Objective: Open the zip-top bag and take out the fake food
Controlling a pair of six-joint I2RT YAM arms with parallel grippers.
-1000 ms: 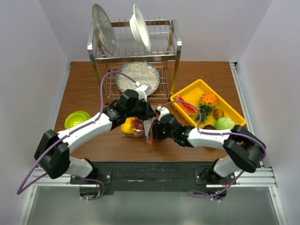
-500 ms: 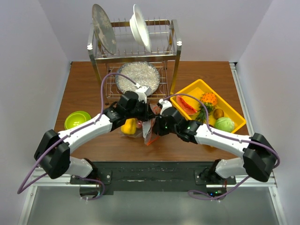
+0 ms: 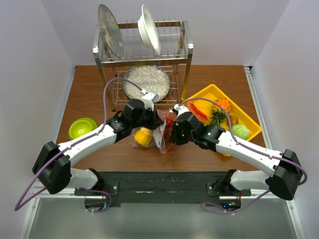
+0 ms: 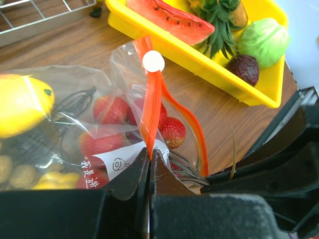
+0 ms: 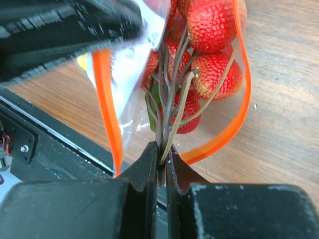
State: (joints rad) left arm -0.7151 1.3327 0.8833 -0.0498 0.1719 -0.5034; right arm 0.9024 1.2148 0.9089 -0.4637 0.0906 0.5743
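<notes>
I will next pull the red cluster from the bag with my right gripper, then move outward and release it over the yellow tray's far end (image 3: 208, 99), where the tray's bare bottom shows.
The zip-top bag (image 3: 149, 135) lies at the table's middle, clear with an orange-red zipper strip (image 4: 149, 114) and a white label (image 4: 117, 158). Its mouth gapes open. My left gripper (image 3: 158, 121) is shut on the zipper edge, jaws closed on the strip in the left wrist view (image 4: 148, 155). My right gripper (image 3: 167, 137) is shut on the stems of a red fake food cluster (image 5: 214, 30) at the bag's mouth, as the right wrist view (image 5: 163, 155) shows. A yellow fake food (image 3: 143, 136) and small brownish balls (image 4: 12, 172) stay inside the bag.
A yellow tray (image 3: 205, 91) at right holds a watermelon slice (image 4: 169, 17), a pineapple, a green cabbage (image 3: 239, 131) and dark fruits. A dish rack (image 3: 144, 50) with a pan under it stands at the back. A green bowl (image 3: 81, 126) sits at left.
My right arm has stretched out and its gripper has shifted up and right with the red cluster. The bag has turned and spread, and the yellow food has moved slightly right.
</notes>
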